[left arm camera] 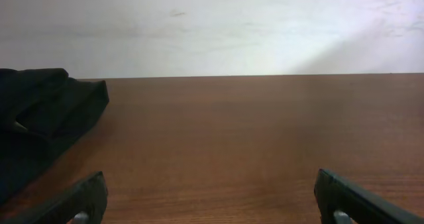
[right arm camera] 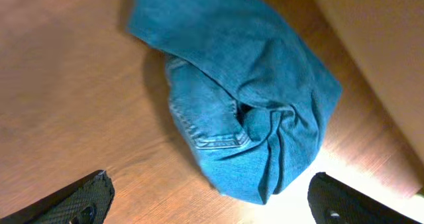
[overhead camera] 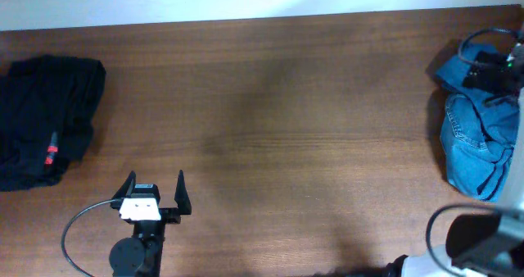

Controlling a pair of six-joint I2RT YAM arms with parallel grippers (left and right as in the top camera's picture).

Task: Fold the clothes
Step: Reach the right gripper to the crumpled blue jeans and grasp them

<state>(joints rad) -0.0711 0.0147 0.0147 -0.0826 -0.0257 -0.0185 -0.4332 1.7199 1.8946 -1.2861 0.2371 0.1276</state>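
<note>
The jeans are crumpled and call for spreading out, so my open right gripper lowers next onto the denim between pocket and top fold (overhead camera: 459, 110) (right arm camera: 199, 99) below it.
The clothes, a pair of medium-blue denim jeans (overhead camera: 473, 142), lie crumpled in a heap at the table's far right edge. In the right wrist view the jeans (right arm camera: 245, 98) show a stitched pocket and bunched folds. My right gripper (right arm camera: 211, 181) hangs open well above the far end of the heap, touching nothing. Part of the right arm (overhead camera: 491, 64) covers the heap's far end from overhead. My left gripper (overhead camera: 155, 177) stands open and empty over bare wood near the front left, far from the jeans.
A black garment (overhead camera: 45, 117) with a small red tag lies bunched at the far left, also seen as the black garment (left arm camera: 46, 118) in the left wrist view. The wooden table (overhead camera: 270, 105) ends at a pale wall behind. The right arm's base (overhead camera: 483, 236) sits at the front right.
</note>
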